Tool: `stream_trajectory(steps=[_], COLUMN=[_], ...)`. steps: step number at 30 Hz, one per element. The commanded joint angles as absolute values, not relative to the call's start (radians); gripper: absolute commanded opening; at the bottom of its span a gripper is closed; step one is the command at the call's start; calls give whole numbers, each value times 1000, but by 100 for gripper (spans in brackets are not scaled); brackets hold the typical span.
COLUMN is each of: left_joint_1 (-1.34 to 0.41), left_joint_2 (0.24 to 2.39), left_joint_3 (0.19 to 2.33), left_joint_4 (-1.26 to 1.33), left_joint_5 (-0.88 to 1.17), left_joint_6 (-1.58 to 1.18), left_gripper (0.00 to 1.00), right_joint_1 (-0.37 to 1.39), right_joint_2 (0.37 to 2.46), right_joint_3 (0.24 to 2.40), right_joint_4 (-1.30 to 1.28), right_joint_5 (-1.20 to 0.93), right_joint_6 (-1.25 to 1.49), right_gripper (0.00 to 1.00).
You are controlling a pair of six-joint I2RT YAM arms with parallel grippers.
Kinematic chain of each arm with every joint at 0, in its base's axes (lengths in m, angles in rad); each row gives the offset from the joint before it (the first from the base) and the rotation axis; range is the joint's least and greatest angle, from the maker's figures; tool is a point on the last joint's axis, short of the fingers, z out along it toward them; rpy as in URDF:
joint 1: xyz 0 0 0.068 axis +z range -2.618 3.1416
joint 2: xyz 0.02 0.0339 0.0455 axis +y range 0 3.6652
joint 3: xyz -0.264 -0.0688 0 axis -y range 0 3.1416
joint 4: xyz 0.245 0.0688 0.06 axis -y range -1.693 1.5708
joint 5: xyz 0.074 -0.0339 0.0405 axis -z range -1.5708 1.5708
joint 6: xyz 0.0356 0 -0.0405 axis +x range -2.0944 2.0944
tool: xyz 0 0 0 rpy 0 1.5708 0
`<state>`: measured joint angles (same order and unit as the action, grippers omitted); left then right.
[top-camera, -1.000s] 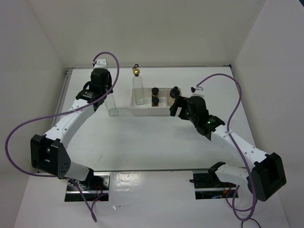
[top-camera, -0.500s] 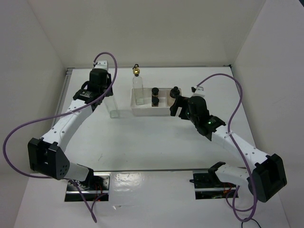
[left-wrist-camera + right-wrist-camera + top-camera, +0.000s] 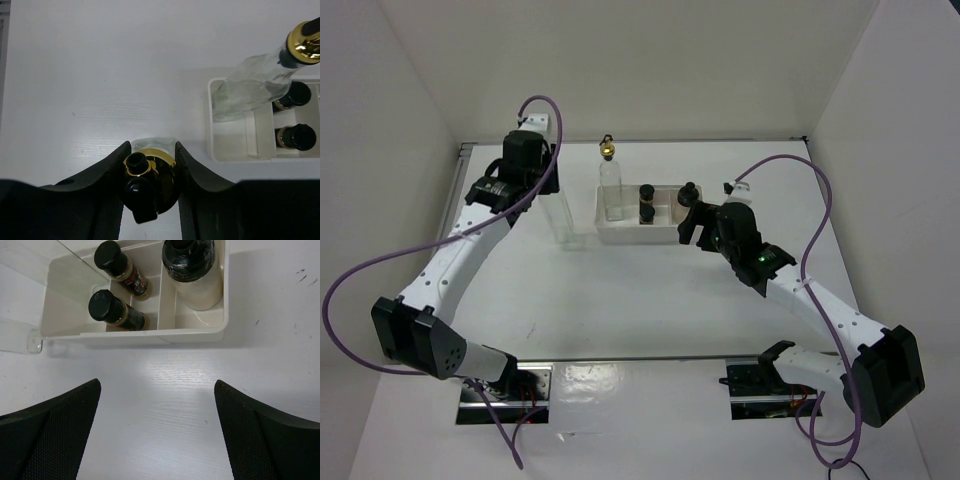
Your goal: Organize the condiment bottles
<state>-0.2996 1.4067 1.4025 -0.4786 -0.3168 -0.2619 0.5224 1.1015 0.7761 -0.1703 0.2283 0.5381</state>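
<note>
My left gripper should go right in the top view next, then down to release its bottle in the near half of the second bottle's compartment, now empty.
My left gripper is shut on the gold pourer top of a clear square glass bottle, which hangs upright left of the white tray. The second glass bottle stands in the tray's left compartment. Two dark black-capped spice jars stand in the middle compartment. The whitish black-capped jar stands in the right compartment. My right gripper is open and empty, just in front of the tray.
White walls close in the table at the back and both sides. A metal strip runs along the far left edge. The arm bases and mounting plates sit at the near edge.
My left gripper has moved back and up with the glass bottle, whose base has shifted slightly right toward the tray. The right arm has not moved.
</note>
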Motion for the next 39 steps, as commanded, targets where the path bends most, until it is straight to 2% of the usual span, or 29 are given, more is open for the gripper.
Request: stream_trajectory(steps=[1, 18, 39], left_joint_1=[-311, -457, -537], left_joint_2=[1370, 1551, 1690], left_joint_3=[1512, 1948, 1976], left_joint_4=[-480, -676, -565], left_joint_5=[-284, -222, -376], left_joint_6=[-236, -244, -350], left_gripper=[9, 9, 9], right_joint_1=[515, 515, 515], right_joint_2=[1077, 1075, 1028], right_joint_3=[790, 790, 772], right_joint_4=[-138, -138, -166], right_joint_5=[247, 258, 279], right_joint_6=[538, 538, 538], right_gripper=[98, 98, 98])
